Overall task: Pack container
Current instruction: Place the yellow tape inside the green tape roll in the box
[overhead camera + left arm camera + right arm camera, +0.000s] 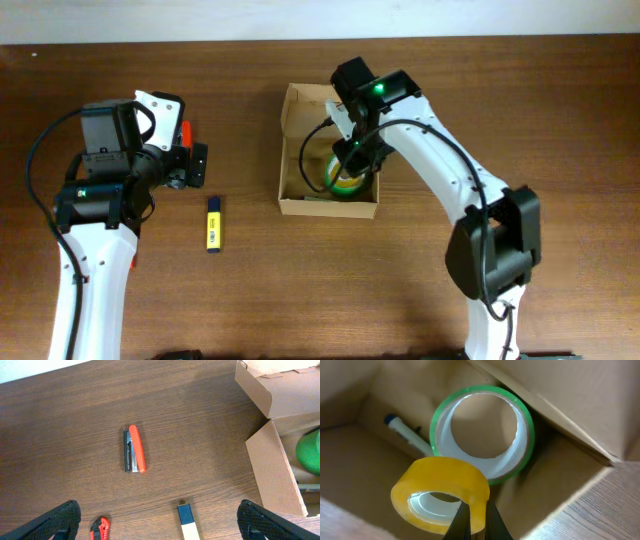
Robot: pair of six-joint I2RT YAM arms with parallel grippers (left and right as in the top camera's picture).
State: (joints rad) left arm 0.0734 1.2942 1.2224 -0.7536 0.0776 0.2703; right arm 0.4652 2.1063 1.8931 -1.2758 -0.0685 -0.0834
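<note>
The green tape roll is on the bottom of the box and its hole is empty, so I will lower the yellow tape roll into its ring (345, 176) (484, 426) next with my right gripper.
The container (283, 165) is a tan cardboard box standing open at mid-table, its flap folded back; its side wall (272, 472) shows in the left wrist view. My right gripper (476, 521) reaches down into it (560, 395), shut on the wall of a yellow tape roll (440, 491), one finger inside the ring and one outside. A green tape roll (482, 430) and a white pen (407, 435) lie on the box floor. From overhead the right gripper (352, 158) hangs over the yellow roll (347, 184). My left gripper (196, 165) stands open above the table, left of the box.
A yellow highlighter with a blue cap (213, 222) lies on the table left of the box, also between the left fingers (187, 522). A red stapler (135, 449) and a small red cutter (100, 529) lie on the wood under the left gripper (159, 521).
</note>
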